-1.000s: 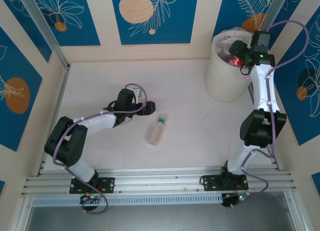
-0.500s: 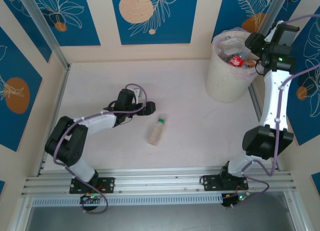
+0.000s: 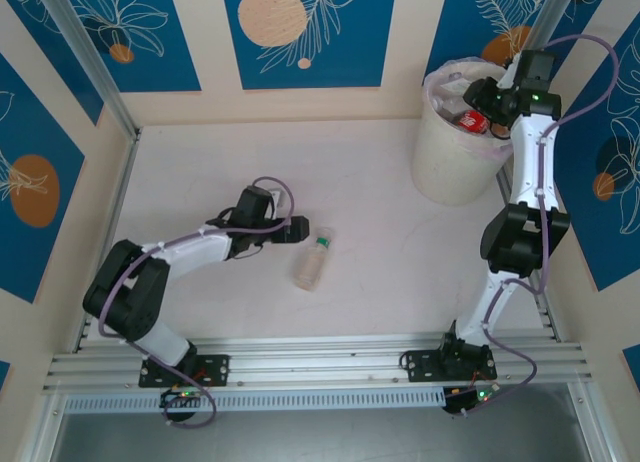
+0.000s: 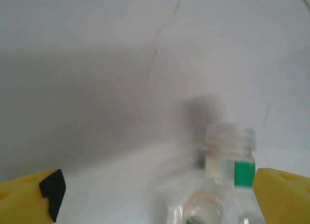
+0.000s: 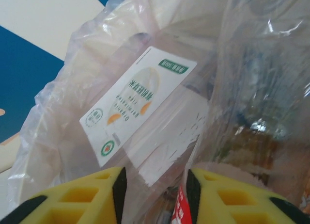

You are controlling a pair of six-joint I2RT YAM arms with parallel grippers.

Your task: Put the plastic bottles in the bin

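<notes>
The bottle's clear body (image 3: 309, 269) is below my left gripper's fingers and back from them, so that gripper should next swing back and down with a turn onto it.
One clear plastic bottle (image 3: 312, 262) with a green label lies on the table. Its pale cap (image 4: 230, 140) shows close up in the left wrist view, toward the right finger. My left gripper (image 3: 300, 229) (image 4: 157, 185) is low and open, just up-left of the bottle's cap end, touching nothing. The cream bin (image 3: 450, 162) stands at the back right, bag-lined, with a red-labelled bottle (image 3: 473, 120) lying on top of others inside. My right gripper (image 3: 488, 100) (image 5: 155, 185) hangs over the bin's mouth, jaws drawn in to a narrow gap. Behind the gap show bag film and a white-labelled bottle (image 5: 138, 100).
The cream side walls and blue panels close in the table on three sides. An aluminium rail (image 3: 320, 367) runs along the near edge by both arm bases. The bin's translucent liner (image 5: 63, 112) bulges over its rim near the right wall.
The right jaws closed and the right arm swung about above the bin; the red-labelled bottle stayed in the bin. The left gripper slid slightly nearer, toward the table bottle.
</notes>
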